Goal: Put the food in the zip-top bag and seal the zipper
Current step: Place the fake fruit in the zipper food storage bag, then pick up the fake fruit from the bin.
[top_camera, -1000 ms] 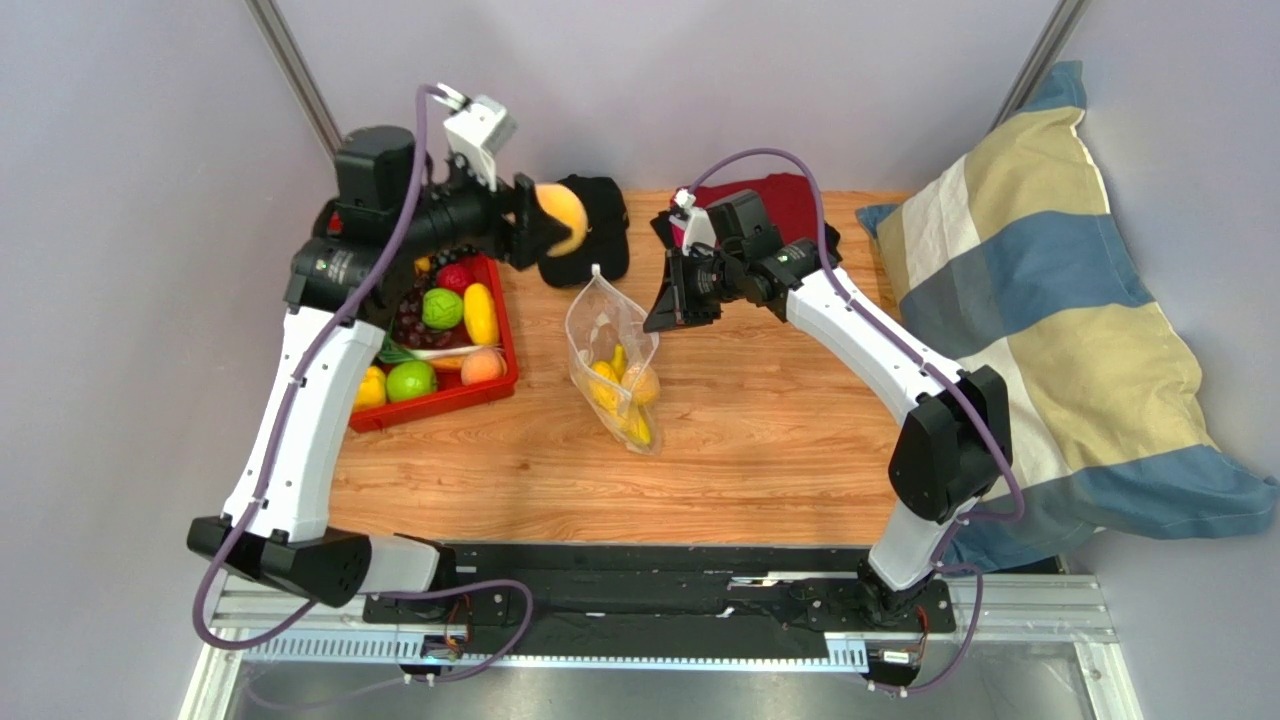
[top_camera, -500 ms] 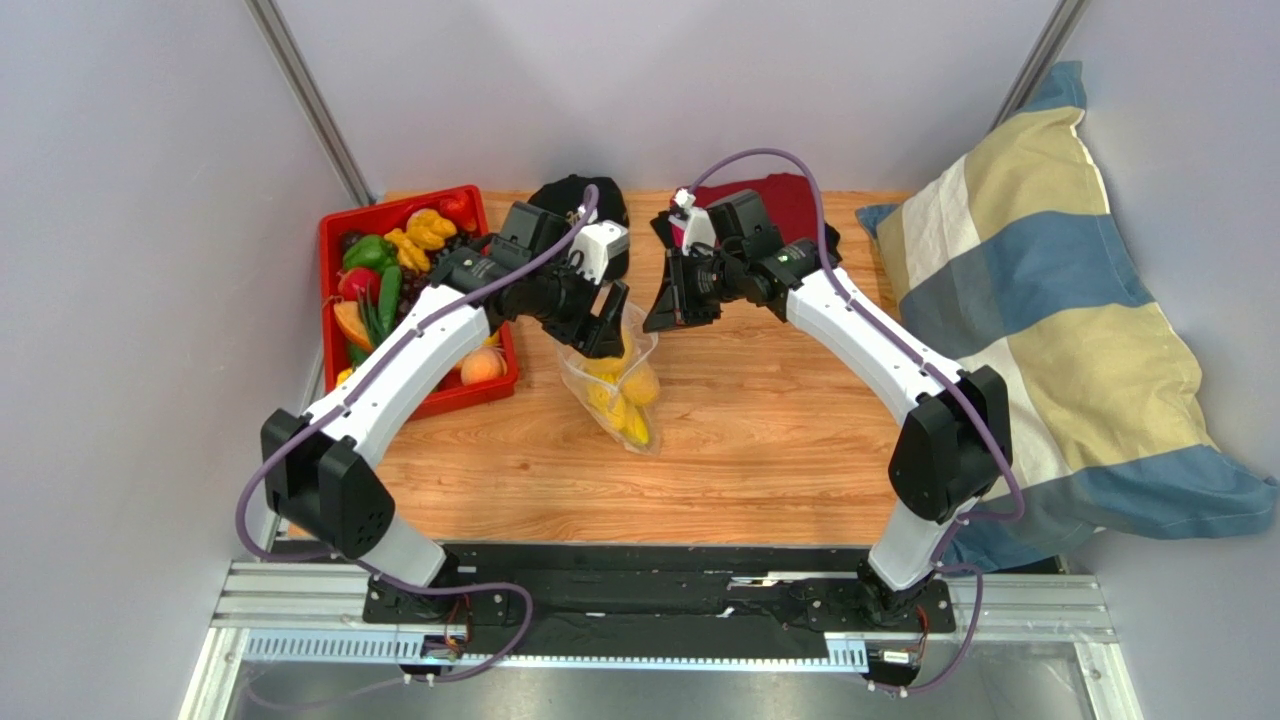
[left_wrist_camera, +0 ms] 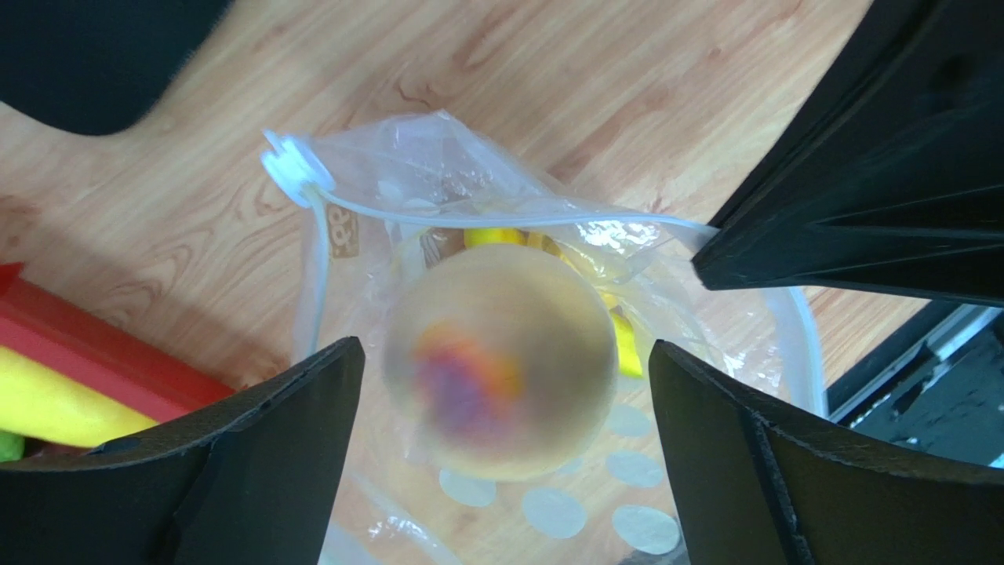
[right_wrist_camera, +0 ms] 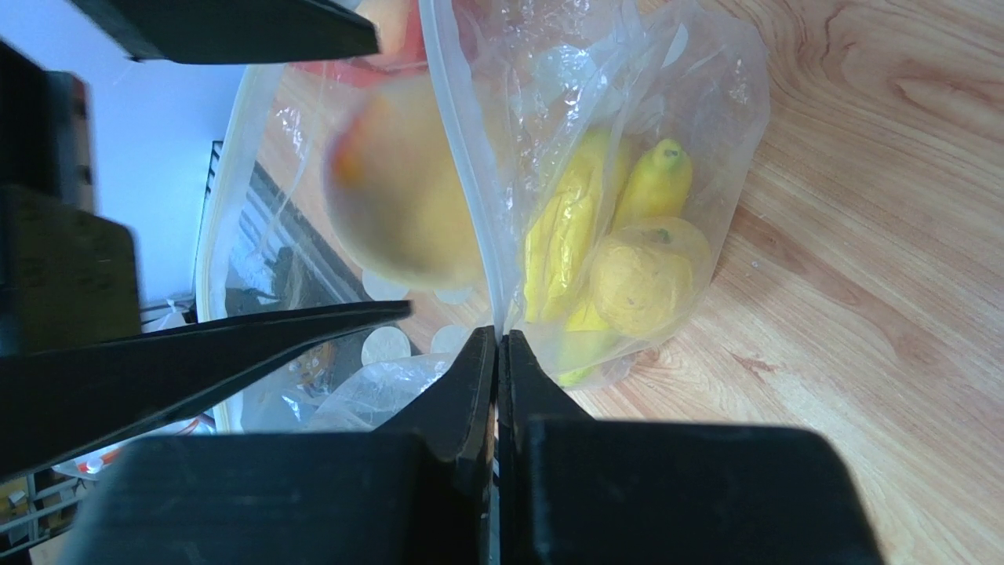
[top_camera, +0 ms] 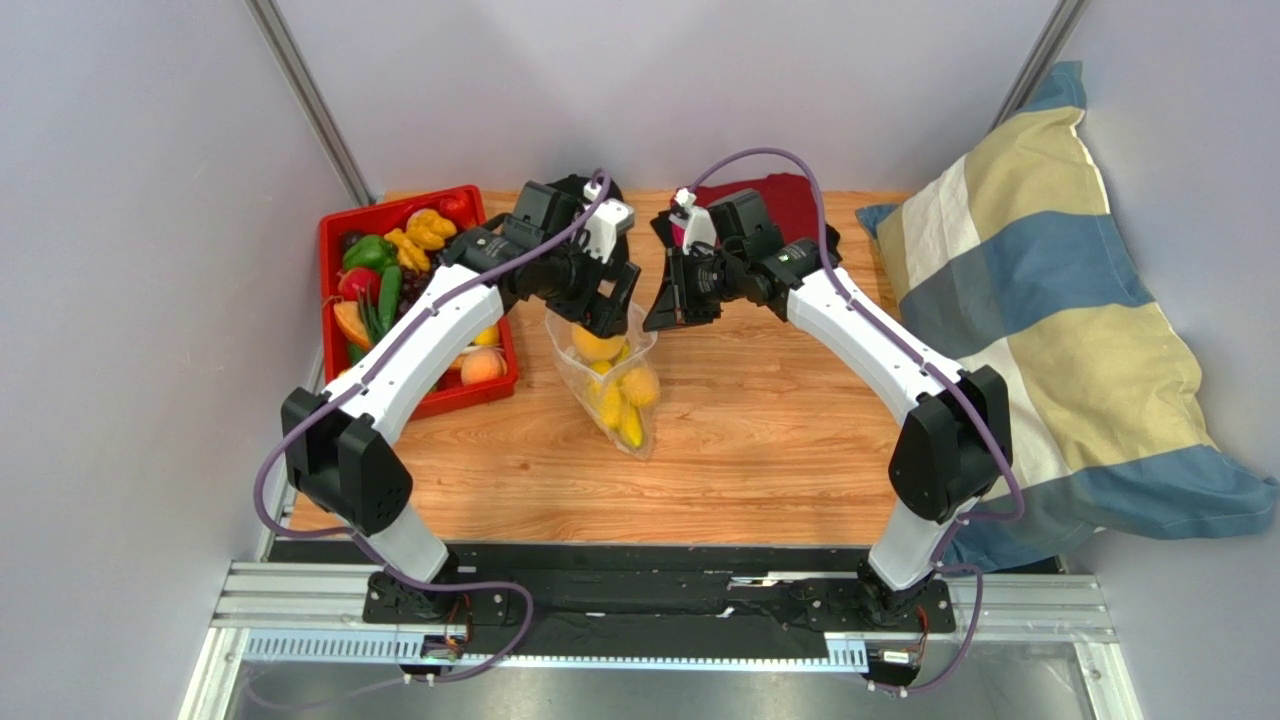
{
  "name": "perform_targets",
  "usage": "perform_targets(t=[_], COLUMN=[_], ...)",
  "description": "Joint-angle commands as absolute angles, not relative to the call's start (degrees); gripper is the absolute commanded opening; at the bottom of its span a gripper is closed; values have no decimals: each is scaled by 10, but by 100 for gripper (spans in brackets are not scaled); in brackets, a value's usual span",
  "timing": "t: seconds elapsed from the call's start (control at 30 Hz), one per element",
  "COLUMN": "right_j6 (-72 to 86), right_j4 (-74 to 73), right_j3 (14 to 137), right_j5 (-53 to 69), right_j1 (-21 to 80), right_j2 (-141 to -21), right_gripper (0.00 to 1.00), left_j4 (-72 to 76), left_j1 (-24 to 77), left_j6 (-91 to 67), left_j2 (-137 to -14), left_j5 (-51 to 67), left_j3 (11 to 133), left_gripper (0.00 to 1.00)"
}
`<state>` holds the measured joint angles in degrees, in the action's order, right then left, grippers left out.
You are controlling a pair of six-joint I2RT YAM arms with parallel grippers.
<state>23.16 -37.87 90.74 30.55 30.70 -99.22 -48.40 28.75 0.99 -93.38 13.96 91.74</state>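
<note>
The left gripper moves over to the red tray and down onto the green food beside the yellow one next, both fingers clear of the fruit.
The clear dotted zip-top bag stands open on the wooden table, with a yellow banana and a yellow round fruit inside. Its white zipper slider sits at the rim's far end. My right gripper is shut on the bag's rim and holds the mouth up. My left gripper is open right above the mouth. A blurred peach-orange round fruit is between its jaws, touching neither finger, at the bag's opening. It also shows in the right wrist view.
A red tray with more toy food stands at the back left. Black cloth and dark red cloth lie at the table's back. A striped pillow is on the right. Both grippers are close together.
My left arm has come down to the bag's mouth with the peach-orange fruit. Its jaws have opened and the fruit is free. The right gripper has held still.
</note>
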Motion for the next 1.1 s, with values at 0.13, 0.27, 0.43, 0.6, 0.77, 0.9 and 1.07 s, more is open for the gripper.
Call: perform_targets(t=[0.13,0.27,0.43,0.6,0.77,0.9,1.07], right_j6=[233,232,231,229,230,232,230], right_j4=[-356,-355,-357,-355,-353,-352,-354], right_j3=[904,902,901,897,893,896,895], right_j5=[317,318,321,323,325,331,330], right_j1=[302,302,302,300,299,299,299], right_j2=[-967,-964,-964,-961,-961,-964,-968], right_gripper=[0,0,0,0,0,0,0], left_j4=[-497,-471,-503,-583,-630,-615,-603], left_j1=[200,113,18,-40,-42,-42,-42], left_j6=[-38,-34,70,291,452,538,606], left_j2=[-846,-815,-849,-925,-1006,-1054,-1111], left_j5=[177,170,196,200,92,77,54], left_j3=[968,940,947,982,1034,1032,1034], left_gripper=[99,98,98,98,97,95,92])
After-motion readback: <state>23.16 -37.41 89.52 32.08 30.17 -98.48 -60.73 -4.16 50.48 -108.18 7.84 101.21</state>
